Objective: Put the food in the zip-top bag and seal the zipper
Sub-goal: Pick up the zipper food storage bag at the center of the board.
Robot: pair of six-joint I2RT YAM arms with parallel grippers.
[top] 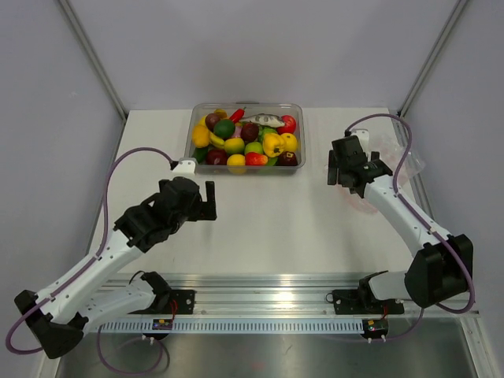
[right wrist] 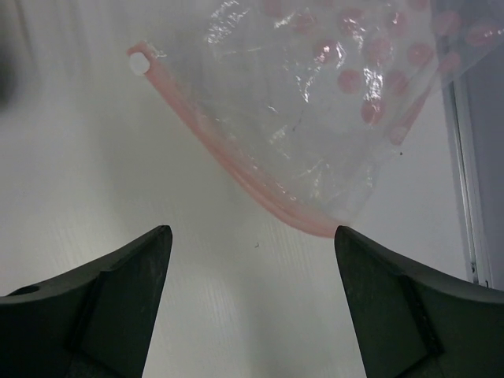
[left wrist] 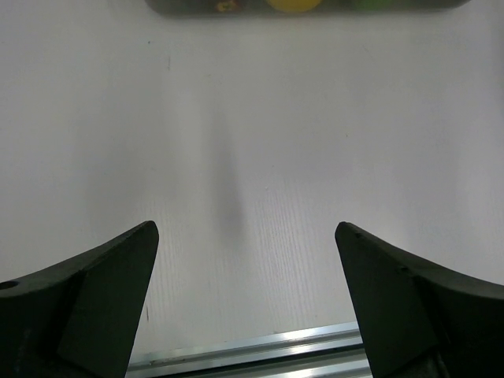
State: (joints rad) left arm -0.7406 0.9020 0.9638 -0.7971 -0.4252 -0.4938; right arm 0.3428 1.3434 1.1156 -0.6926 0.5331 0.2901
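Observation:
My right gripper needs to move down and turn so it straddles the near part of the bag's pinkish zipper point(top: 356, 201) point(right wrist: 272, 205), which lies below its open fingers and slants across them.
The food point(top: 244, 135), many small glossy toy fruits and vegetables, lies piled in a rigid clear tub point(top: 191, 134) at the back middle of the table. One yellow piece point(left wrist: 291, 4) shows at the top edge of the left wrist view. The clear zip-top bag point(right wrist: 315, 102) with pink dots lies at the right, partly under my right arm point(top: 413, 161) and partly up against the right wall. Its pink zipper point(right wrist: 228, 169) runs diagonally just ahead of my right gripper point(right wrist: 252, 232), which is open and empty above the table point(top: 334, 169). My left gripper point(left wrist: 246, 228) is open and empty over bare table, in front of the tub point(top: 211, 201).
A metal rail point(top: 268, 287) runs along the table's near edge and also shows in the left wrist view point(left wrist: 252, 354). The table's right edge point(right wrist: 465, 197) lies close beside the bag. Grey walls enclose the back and sides.

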